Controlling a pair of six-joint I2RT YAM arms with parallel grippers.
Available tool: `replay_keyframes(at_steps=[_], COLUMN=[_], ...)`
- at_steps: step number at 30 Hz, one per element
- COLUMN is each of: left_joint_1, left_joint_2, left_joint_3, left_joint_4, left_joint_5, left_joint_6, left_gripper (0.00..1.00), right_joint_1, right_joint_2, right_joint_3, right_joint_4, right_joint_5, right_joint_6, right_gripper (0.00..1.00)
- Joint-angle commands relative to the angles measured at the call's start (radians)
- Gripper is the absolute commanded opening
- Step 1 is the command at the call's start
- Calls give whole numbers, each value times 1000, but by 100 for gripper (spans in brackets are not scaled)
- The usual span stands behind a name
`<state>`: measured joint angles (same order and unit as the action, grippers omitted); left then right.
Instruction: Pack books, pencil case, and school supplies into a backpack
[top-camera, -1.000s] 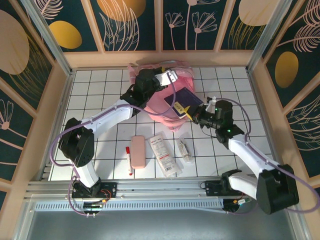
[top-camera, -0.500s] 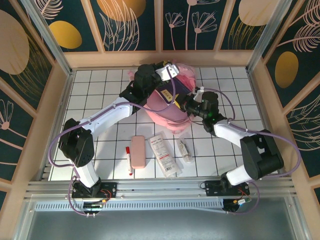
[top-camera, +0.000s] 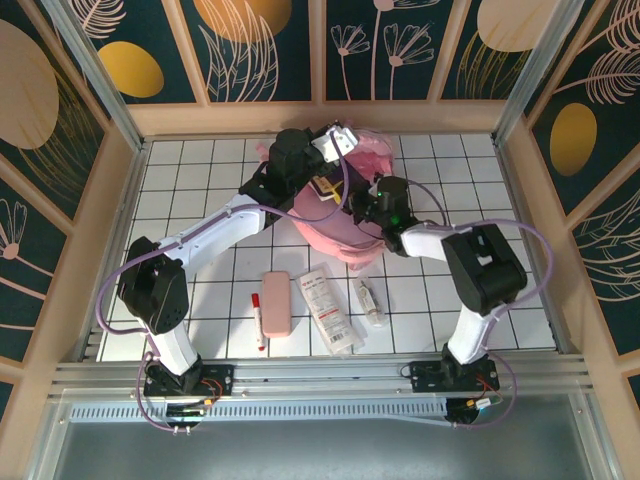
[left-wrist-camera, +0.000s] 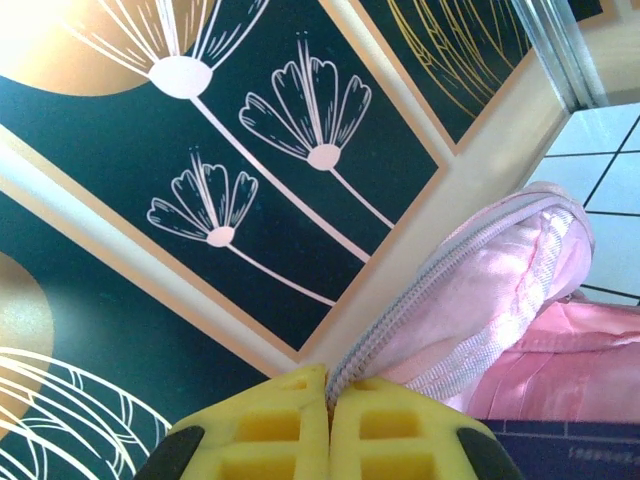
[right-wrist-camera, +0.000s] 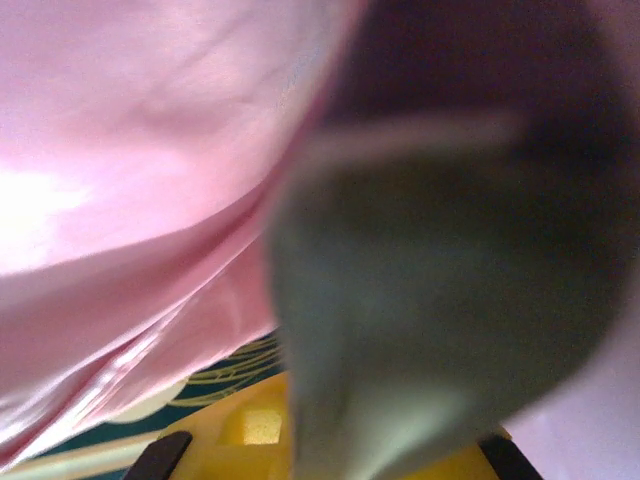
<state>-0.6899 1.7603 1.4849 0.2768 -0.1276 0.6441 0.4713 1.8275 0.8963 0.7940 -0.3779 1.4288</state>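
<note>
My right gripper lowers the navy book (top-camera: 324, 187) onto the backpack's pink lining next, then releases it, since the book is mostly inside.
The pink backpack (top-camera: 340, 228) lies at the back middle of the tiled table. My left gripper (top-camera: 335, 140) is shut on the zipper edge of its opening (left-wrist-camera: 400, 330) and holds the flap up. From the right, my right gripper (top-camera: 363, 207) reaches into that opening, shut on the dark navy book (top-camera: 324, 187), which is mostly inside. In the right wrist view the book (right-wrist-camera: 450, 250) is a dark blur in front of the jaws, with pink fabric (right-wrist-camera: 150, 150) around it. The pink pencil case (top-camera: 277, 303), red-and-white marker (top-camera: 258, 318), white packet (top-camera: 330, 310) and clear tube (top-camera: 371, 302) lie in a row near the front.
Wooden-framed wall panels (top-camera: 320, 115) stand close behind the backpack and along both sides. The metal rail (top-camera: 320, 375) with both arm bases runs along the near edge. White tiles (top-camera: 190, 190) lie bare to the left of the backpack.
My right gripper has swung left and back with the book, from beside the backpack into its opening. My left gripper has lifted the zipper edge slightly toward the back.
</note>
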Motion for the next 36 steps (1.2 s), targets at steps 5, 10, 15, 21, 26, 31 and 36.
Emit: replay_keyframes(at_steps=[5,10,15,21,26,31,36], left_joint_1=[-11,-11,-12,-11,-9,-9,-9], left_joint_2=[-71,-77,-86,-94,-62,5,18], left_joint_3=[32,13,-25,-76,-103,-120,-161], left_joint_4=[137,149,166,170,171,182,194], left_joint_5=[58,77,63,21,-27,-44,-47], left_joint_6=[-53,-58,-60,-51,-52,-50,-69], left_gripper=[0,0,0,0,0,0,0], right_joint_1=[0,0,8,-1,-50,-68,-69], right_joint_2=[71,158,226,129,-14,-219,-469], right_joint_3=[70,130,240,186,103,-28,-117], right_joint_4=[12,-55,-155,-282,-465,-612,-864], right_joint_5=[137,146,124,80,-63,-110,-73], right_joint_6=[83,115,107,59,-76,-262,-485], right_gripper=[0,0,9,43,56,60,60])
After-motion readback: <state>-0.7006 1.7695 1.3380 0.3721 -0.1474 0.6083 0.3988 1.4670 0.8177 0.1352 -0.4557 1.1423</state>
